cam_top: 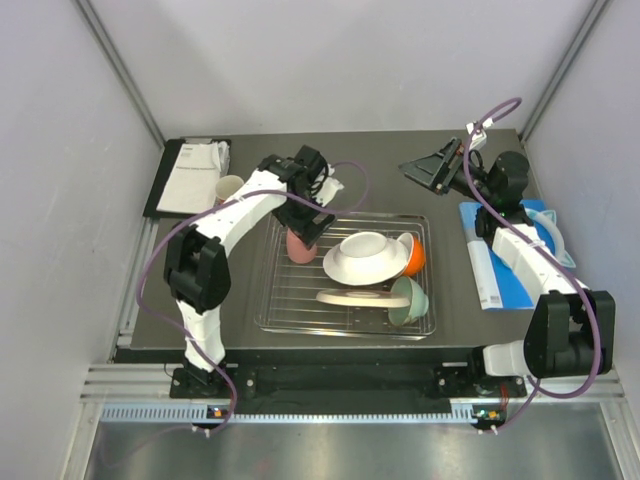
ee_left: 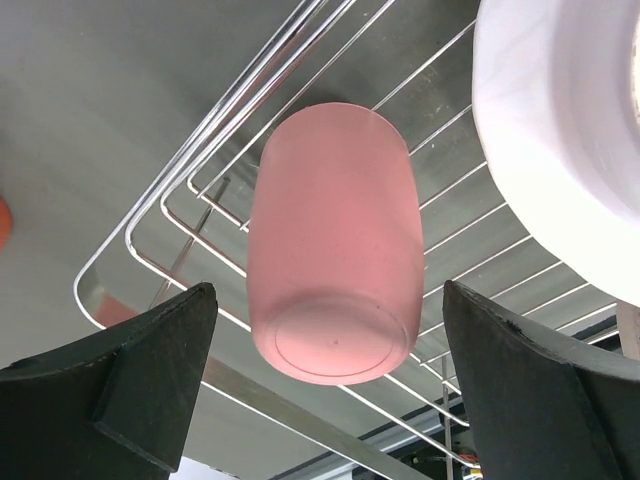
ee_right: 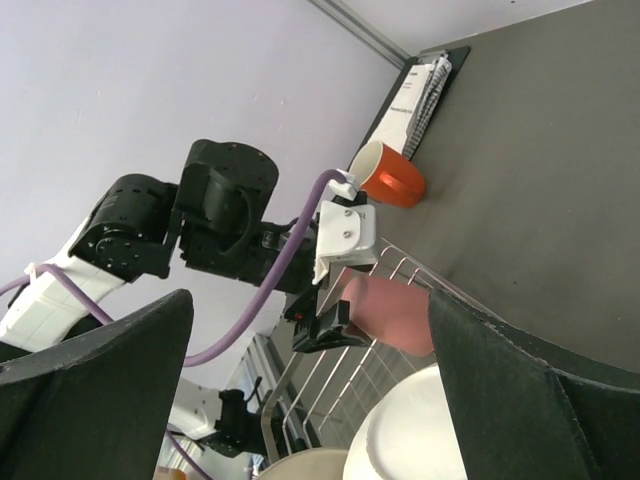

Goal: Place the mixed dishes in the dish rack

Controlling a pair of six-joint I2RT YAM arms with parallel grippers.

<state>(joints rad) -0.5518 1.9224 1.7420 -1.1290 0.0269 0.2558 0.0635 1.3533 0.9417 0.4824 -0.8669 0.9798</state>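
Observation:
I need to move my left gripper to the left in the top view and lower it onto the handle-side rim of a mug, which stands there outside the rack.
The silver wire dish rack point(cam_top: 280, 300) lies mid-table. A pink cup point(cam_top: 299, 247) stands upside down in its far left corner, also shown in the left wrist view point(ee_left: 335, 240). My left gripper point(cam_top: 308, 226) hovers right over it, open, a finger on each side with gaps point(ee_left: 328, 300). In the rack are a white bowl point(cam_top: 366, 244) on a white plate point(cam_top: 345, 265), an orange mug point(cam_top: 414, 256), a mint-green bowl point(cam_top: 408, 300) and a beige plate point(cam_top: 350, 297). A cream-and-orange mug point(cam_top: 228, 188) stands outside, far left. My right gripper point(cam_top: 437, 165) is open and empty, raised at the far right point(ee_right: 310, 300).
A white booklet on a black board point(cam_top: 190, 175) lies at the far left corner beside the mug. Turquoise headphones point(cam_top: 555, 235) and a blue-and-white booklet point(cam_top: 495, 265) lie right of the rack under the right arm. Walls close in on both sides.

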